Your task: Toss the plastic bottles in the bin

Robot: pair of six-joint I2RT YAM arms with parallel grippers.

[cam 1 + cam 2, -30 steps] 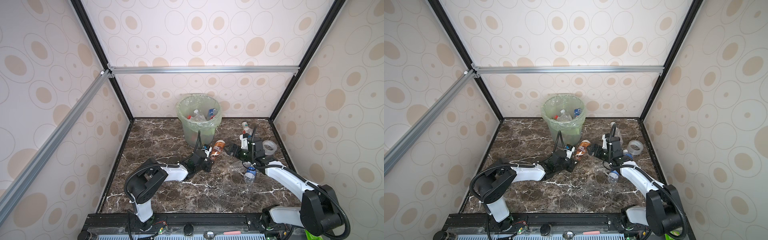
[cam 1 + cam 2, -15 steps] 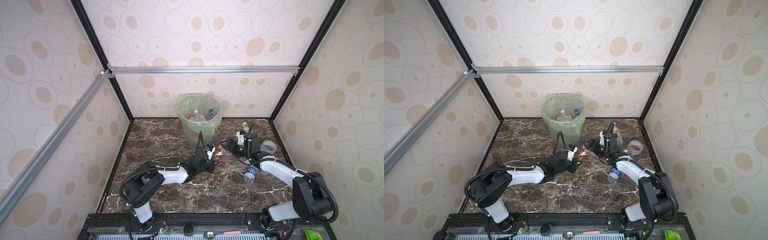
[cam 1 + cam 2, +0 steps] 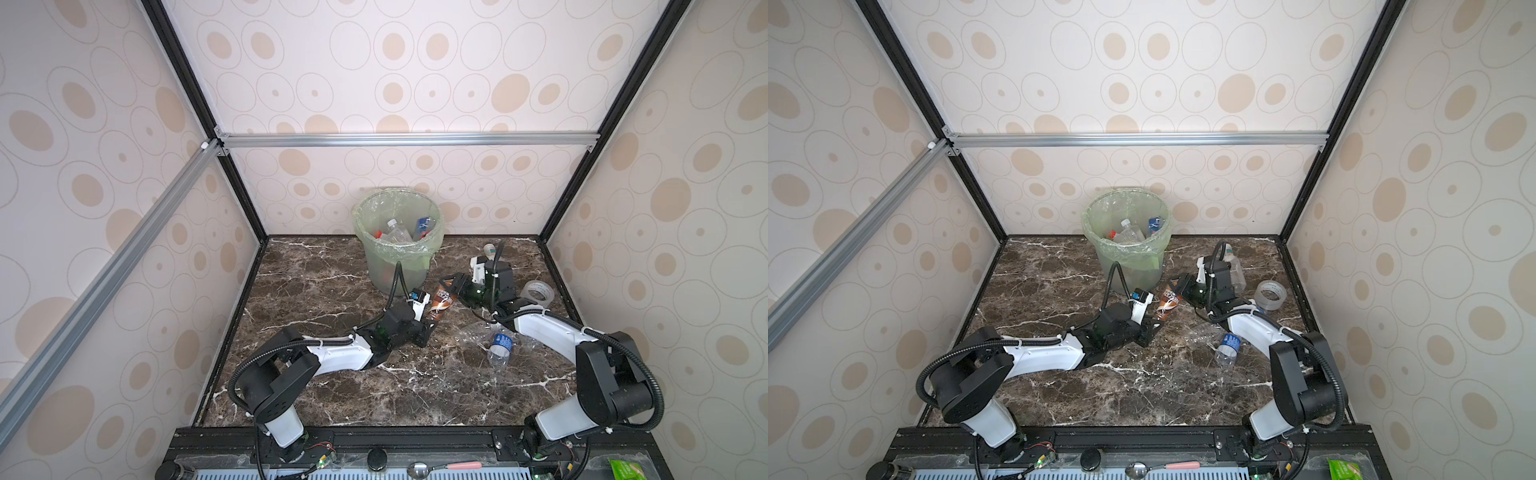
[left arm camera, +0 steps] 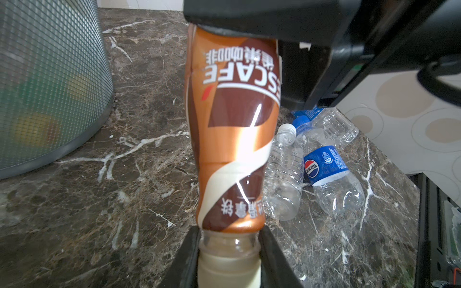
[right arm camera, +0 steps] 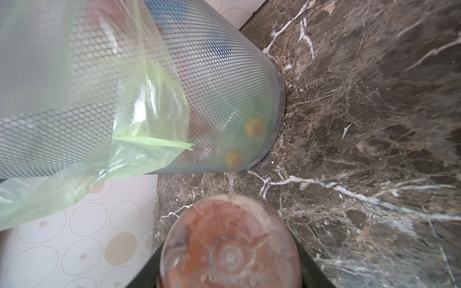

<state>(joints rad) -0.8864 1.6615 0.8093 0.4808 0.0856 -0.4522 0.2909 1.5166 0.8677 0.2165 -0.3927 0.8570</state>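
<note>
My right gripper raises the brown-labelled bottle (image 3: 441, 300) next, then will toss it into the bin (image 3: 401, 216) from the right, since the bin's rim stands above the bottle.
A brown-labelled bottle (image 3: 441, 300) (image 3: 1169, 300) hangs between both grippers, just in front of the bin (image 3: 397, 253) (image 3: 1129, 255). My left gripper (image 3: 430, 320) (image 4: 229, 239) is shut on its neck below the label (image 4: 232, 137). My right gripper (image 3: 451, 286) (image 5: 228, 261) has its jaws against both sides of the bottle's base (image 5: 229, 239). The bin, a grey bucket (image 5: 219, 74) lined with a pale green bag, holds several bottles (image 3: 395, 230). Three clear bottles, two blue-labelled (image 3: 500, 345) (image 4: 329, 172) and one bare (image 4: 284, 174), lie under the right arm. Another clear bottle (image 3: 1233, 266) lies behind the right wrist.
A roll of clear tape (image 3: 537, 291) (image 3: 1270, 294) lies by the right wall. The bin's wall (image 4: 50, 87) stands close beside the held bottle. Patterned walls close the marble floor on three sides. A spoon with a pink handle (image 3: 440, 467) rests on the front rail.
My right gripper has swung left to the brown-labelled bottle's base and narrowed its jaws onto it. The left gripper has kept its hold on the neck.
</note>
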